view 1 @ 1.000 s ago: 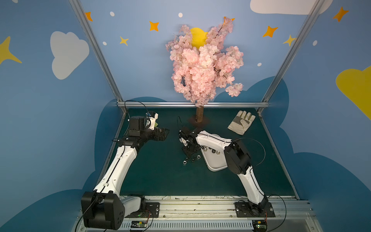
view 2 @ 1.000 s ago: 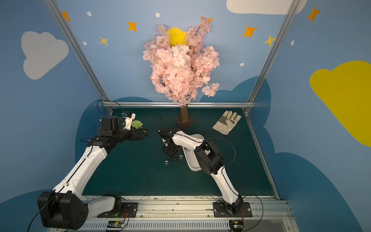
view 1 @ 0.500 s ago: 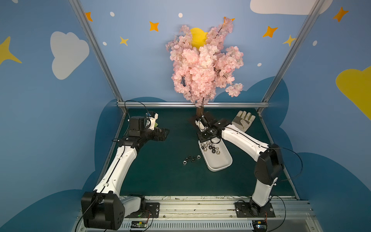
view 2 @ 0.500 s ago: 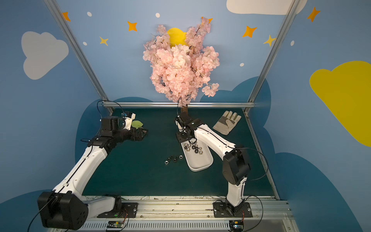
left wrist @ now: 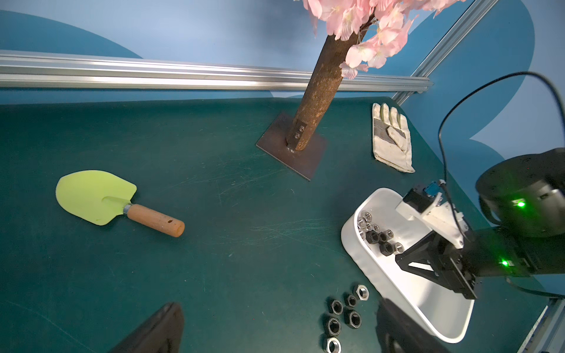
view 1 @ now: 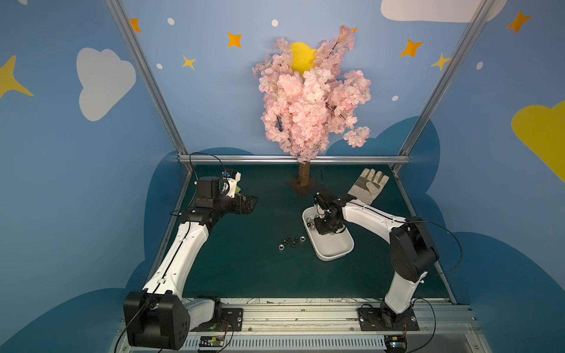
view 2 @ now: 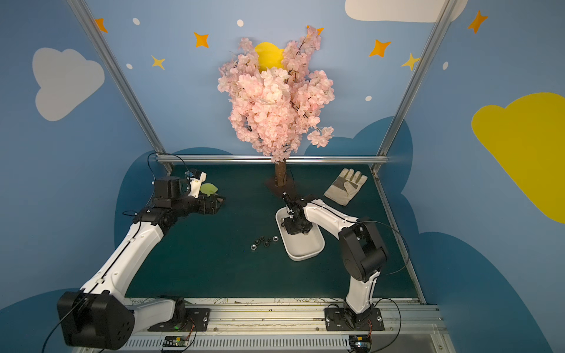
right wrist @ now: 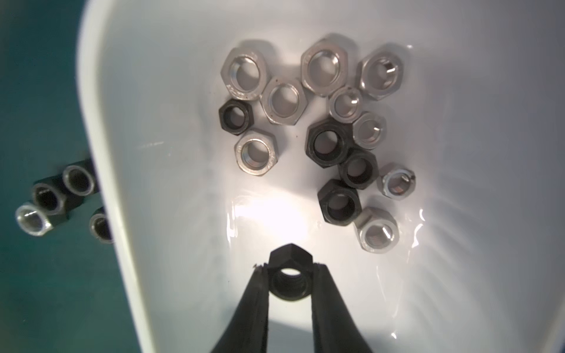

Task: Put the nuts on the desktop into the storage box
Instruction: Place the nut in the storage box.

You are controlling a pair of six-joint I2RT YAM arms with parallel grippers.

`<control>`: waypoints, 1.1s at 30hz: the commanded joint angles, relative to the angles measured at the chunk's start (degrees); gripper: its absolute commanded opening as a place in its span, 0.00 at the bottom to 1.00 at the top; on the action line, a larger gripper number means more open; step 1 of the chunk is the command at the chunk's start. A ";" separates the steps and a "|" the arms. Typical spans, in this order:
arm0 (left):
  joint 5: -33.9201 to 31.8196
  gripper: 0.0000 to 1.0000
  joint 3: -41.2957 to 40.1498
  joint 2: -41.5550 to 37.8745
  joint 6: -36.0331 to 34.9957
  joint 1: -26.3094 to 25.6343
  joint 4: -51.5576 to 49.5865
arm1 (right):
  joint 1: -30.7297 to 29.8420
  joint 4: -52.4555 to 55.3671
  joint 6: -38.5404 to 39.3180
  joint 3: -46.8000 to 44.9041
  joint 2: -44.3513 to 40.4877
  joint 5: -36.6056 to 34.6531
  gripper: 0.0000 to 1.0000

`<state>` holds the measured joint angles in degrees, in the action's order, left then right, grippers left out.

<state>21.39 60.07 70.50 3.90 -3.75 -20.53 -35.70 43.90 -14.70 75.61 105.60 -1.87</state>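
Note:
The bare bottom of the box shows beside the clustered black nuts, so my right gripper next needs to move outward and a little down over it and release the nut.
Several dark and silver nuts (view 1: 290,241) (view 2: 264,241) (left wrist: 345,314) (right wrist: 58,198) lie in a cluster on the desktop (view 1: 244,269), just left of the white storage box (view 1: 333,255) (view 2: 302,253) (left wrist: 360,262) (right wrist: 101,171). Inside the box lie several more nuts (right wrist: 305,122) (left wrist: 379,235). My right gripper (right wrist: 289,269) (view 1: 325,227) (view 2: 298,227) hangs over the inside of the box, shut on one black nut (right wrist: 290,275). My left gripper (view 1: 249,204) (view 2: 215,203) (left wrist: 279,305) hovers open and empty at the far left, well away from the nuts.
A beige work glove (view 1: 368,186) lies at the far right. The blossom tree's trunk and base plate (view 1: 302,183) stand at the back centre. A green trowel with a wooden handle (left wrist: 101,198) lies beyond the left gripper. Aluminium rails (view 1: 293,159) edge the table.
The right gripper left the nut cluster on the desktop, swung up past the box's far end, and now hangs over the box holding a black nut. The left arm has not moved.

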 commanded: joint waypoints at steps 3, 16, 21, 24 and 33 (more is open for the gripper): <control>0.39 1.00 -0.04 0.43 -0.39 0.31 -0.18 | 0.28 -0.44 1.20 3.87 5.00 -0.06 0.17; 0.14 1.00 -0.13 0.60 -0.47 0.31 -0.23 | 0.94 2.92 2.41 12.39 11.30 -3.54 0.29; 0.36 1.00 -0.11 0.86 -0.39 0.29 -0.17 | 0.34 2.42 2.38 11.89 6.65 -4.04 0.37; 0.51 1.00 -0.14 0.84 -0.42 0.29 -0.17 | -0.77 2.48 2.56 12.02 3.42 -4.23 0.41; 0.18 1.00 -0.22 0.63 -0.21 0.25 0.07 | -9.83 2.42 6.91 13.74 -2.08 -1.36 0.43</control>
<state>21.34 60.07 71.26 3.88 -3.75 -20.51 -42.85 45.01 -10.35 88.29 104.44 -4.67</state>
